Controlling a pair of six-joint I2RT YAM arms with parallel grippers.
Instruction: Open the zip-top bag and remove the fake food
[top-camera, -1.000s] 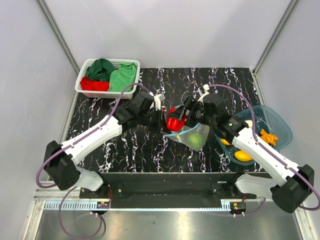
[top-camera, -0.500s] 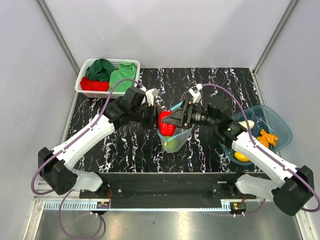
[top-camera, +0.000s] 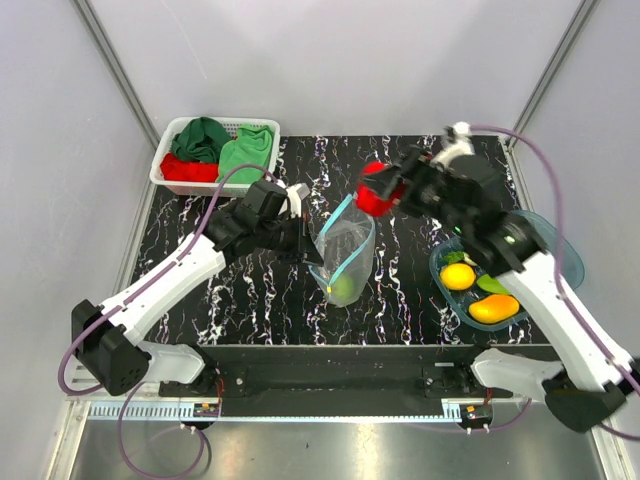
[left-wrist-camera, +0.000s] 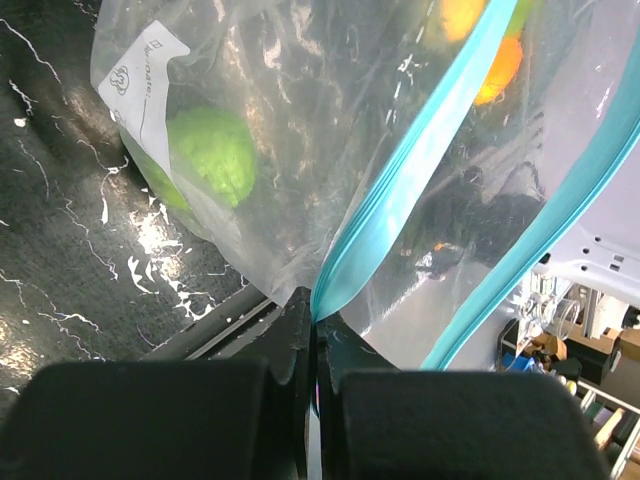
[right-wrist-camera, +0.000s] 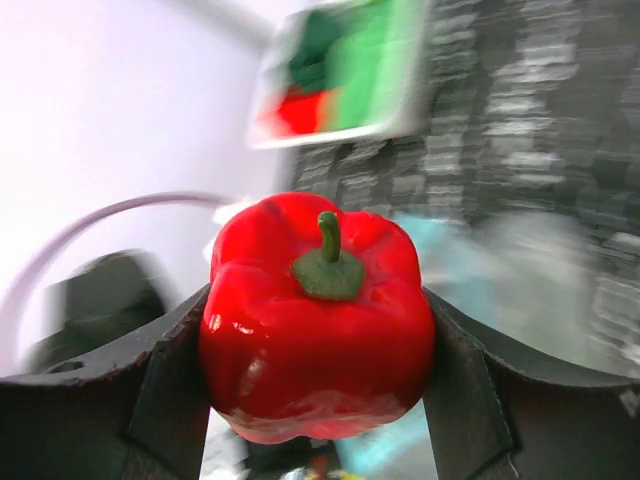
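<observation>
The right gripper swings over the teal tub already holding food (top-camera: 468, 298) next, below it and to its right in the top view. It then lowers and releases the pepper.
The clear zip-top bag (top-camera: 345, 250) with a light blue zip strip (left-wrist-camera: 400, 190) hangs open at mid-table. My left gripper (top-camera: 308, 243) is shut on the bag's zip edge (left-wrist-camera: 316, 318) and holds it up. A green fake fruit (top-camera: 343, 289) lies in the bag's bottom, also in the left wrist view (left-wrist-camera: 210, 155). My right gripper (top-camera: 380, 190) is shut on a red fake pepper (right-wrist-camera: 318, 315) and holds it raised, up and right of the bag. Yellow (top-camera: 458, 276), green and orange (top-camera: 494, 308) fake food lies in the teal tub (top-camera: 560, 250).
A white basket (top-camera: 165, 165) with red and green folded cloths (top-camera: 222, 148) stands at the back left corner. The teal tub sits at the right edge of the black marbled table (top-camera: 260, 300). Grey walls close in the back and sides.
My right gripper has lifted the red pepper out of the bag and swung it up and to the right. The bag now hangs from my left gripper alone.
</observation>
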